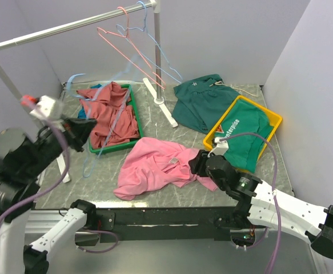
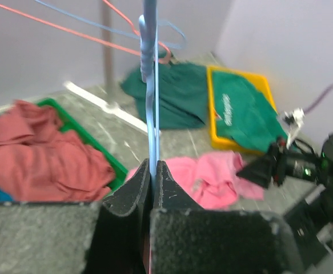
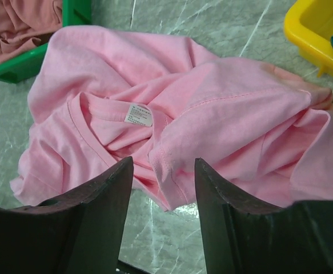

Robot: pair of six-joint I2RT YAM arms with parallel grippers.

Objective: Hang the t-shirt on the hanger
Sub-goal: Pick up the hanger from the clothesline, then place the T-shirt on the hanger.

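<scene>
The t-shirt's ribbed edge (image 3: 164,165) is just below the robot's right gripper, between its open fingers, so next the right gripper should move down slightly onto that fold and close.
The bright pink t-shirt (image 1: 155,165) lies crumpled on the marble table near the front edge, its neck label facing up (image 3: 139,114). It also shows in the left wrist view (image 2: 212,177). My right gripper (image 1: 197,162) (image 3: 163,171) is open just above the shirt's right side, with a folded hem edge between its fingers, not pinched. My left gripper (image 1: 77,130) (image 2: 153,171) is shut on the light-blue wire hanger (image 2: 150,85) and holds it in the air over the green tray, with its hook (image 1: 75,76) toward the back left.
A green tray (image 1: 133,117) holds a brick-red shirt (image 1: 112,114). A yellow bin (image 1: 272,123) holds a dark green printed shirt (image 1: 243,131). Another dark green shirt (image 1: 203,100) lies behind it. A rack (image 1: 69,25) carries a pink and a blue hanger; its post (image 1: 157,63) stands mid-table.
</scene>
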